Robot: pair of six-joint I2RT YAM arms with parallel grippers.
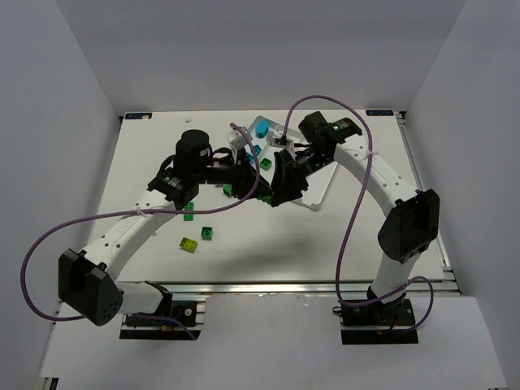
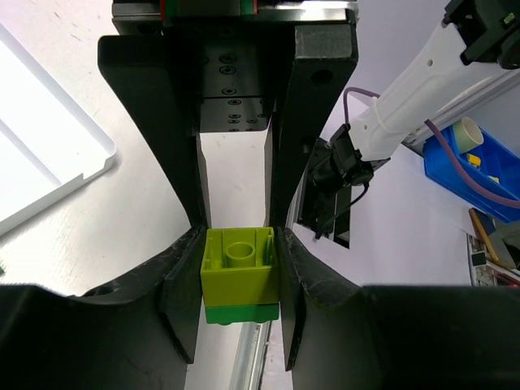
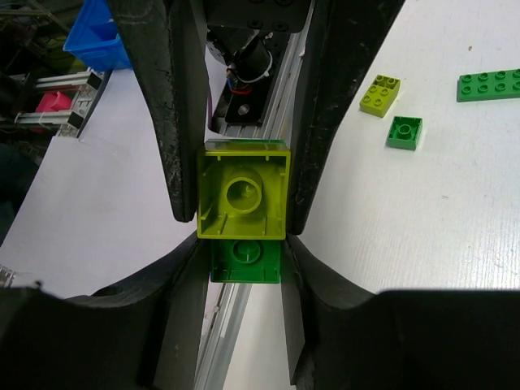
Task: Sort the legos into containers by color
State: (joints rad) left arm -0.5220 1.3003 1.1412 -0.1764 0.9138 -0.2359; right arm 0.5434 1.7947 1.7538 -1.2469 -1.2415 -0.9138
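Note:
The right gripper moves outward and down next to release its brick beside that green one. The white tray's green brick point(image 1: 266, 164) lies outward and below.
My two grippers meet in mid-air over the table's middle, the left gripper point(image 1: 253, 180) and the right gripper point(image 1: 276, 185) facing each other. They hold one joined pair of legos. My left gripper point(image 2: 240, 276) is shut on the yellow-green brick point(image 2: 240, 272), with the green brick point(image 2: 241, 313) joined to it. My right gripper point(image 3: 246, 268) is shut on the green brick point(image 3: 245, 258), with the yellow-green brick point(image 3: 244, 195) held by the other fingers. The white tray point(image 1: 318, 191) lies behind, partly hidden, with cyan bricks point(image 1: 262, 127) in it.
Loose legos lie on the table left of centre: a green brick point(image 1: 209, 233), a yellow-green brick point(image 1: 189, 243) and a long green one point(image 1: 189, 213). They also show in the right wrist view, yellow-green point(image 3: 379, 95) and green point(image 3: 404, 132). A tray corner point(image 2: 49, 162) shows left.

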